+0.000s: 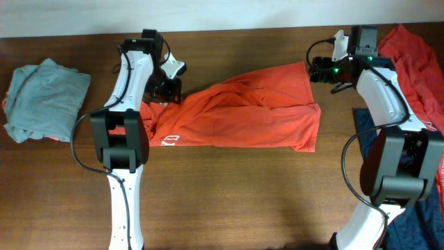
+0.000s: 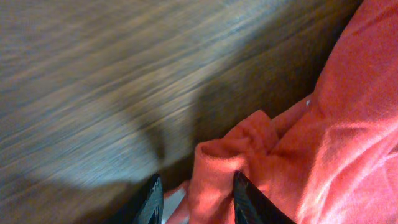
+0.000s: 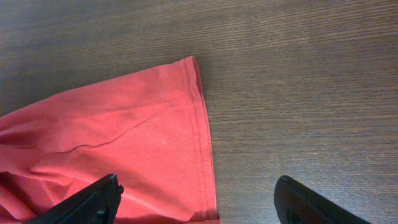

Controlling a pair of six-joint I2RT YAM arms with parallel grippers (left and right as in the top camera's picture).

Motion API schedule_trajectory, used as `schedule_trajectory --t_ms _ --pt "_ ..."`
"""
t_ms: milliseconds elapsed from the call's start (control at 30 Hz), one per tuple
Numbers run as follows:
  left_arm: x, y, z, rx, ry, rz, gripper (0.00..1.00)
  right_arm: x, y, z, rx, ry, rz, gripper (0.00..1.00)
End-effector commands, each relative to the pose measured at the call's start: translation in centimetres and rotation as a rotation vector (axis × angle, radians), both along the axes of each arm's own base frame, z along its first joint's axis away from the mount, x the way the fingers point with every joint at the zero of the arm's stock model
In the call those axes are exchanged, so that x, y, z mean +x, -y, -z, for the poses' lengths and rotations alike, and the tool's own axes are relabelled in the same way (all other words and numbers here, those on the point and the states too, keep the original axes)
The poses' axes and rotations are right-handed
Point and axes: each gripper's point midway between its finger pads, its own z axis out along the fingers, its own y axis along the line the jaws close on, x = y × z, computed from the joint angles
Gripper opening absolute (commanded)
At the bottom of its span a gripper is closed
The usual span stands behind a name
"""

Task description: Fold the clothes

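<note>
I will next move my right gripper to its left in the overhead view and lower it to pinch the shirt's far hem corner (image 3: 190, 63), which is below on that side.
The orange-red T-shirt (image 1: 250, 114) lies partly folded across the middle of the table, with white lettering (image 1: 170, 141) at its left end. My left gripper (image 1: 166, 89) is at the shirt's upper left corner. In the left wrist view its fingers (image 2: 196, 199) are on either side of a bunched fold of the shirt (image 2: 323, 124), with a bit of white beside the fold. My right gripper (image 1: 325, 71) is open and empty by the shirt's upper right corner. In the right wrist view its fingers (image 3: 196, 199) straddle the stitched hem of the shirt (image 3: 124, 137).
A pale grey-green garment (image 1: 45, 97) lies folded at the far left. Another red garment (image 1: 416, 55) is heaped at the right edge behind the right arm. A navy garment (image 1: 416, 222) lies at the bottom right. The table is dark wood (image 1: 243, 194).
</note>
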Motion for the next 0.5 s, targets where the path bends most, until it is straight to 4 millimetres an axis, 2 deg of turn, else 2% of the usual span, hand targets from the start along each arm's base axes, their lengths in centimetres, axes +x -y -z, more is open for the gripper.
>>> schedule_trajectory --t_ms 0,200,267,333,367,467 --pt "-0.16 0.97 0.34 -0.069 -0.005 0.041 0.37 0.42 -0.25 -0.59 -0.016 0.015 -0.009 0.83" --pt "-0.08 0.45 0.30 -0.070 -0.004 0.036 0.37 0.42 -0.25 -0.59 -0.016 0.015 -0.009 0.83" --pt "-0.07 0.41 0.30 -0.070 -0.004 0.036 0.27 0.42 -0.25 -0.59 -0.016 0.015 -0.009 0.83" --pt "-0.10 0.42 0.30 -0.070 -0.005 0.036 0.03 0.42 -0.25 -0.59 -0.016 0.015 -0.009 0.84" --pt "-0.10 0.42 0.29 -0.070 -0.005 0.036 0.00 0.42 -0.25 -0.59 -0.016 0.015 -0.009 0.84" --pt "0.24 0.21 -0.43 -0.070 0.008 0.032 0.00 0.42 -0.25 -0.59 -0.016 0.015 -0.009 0.84"
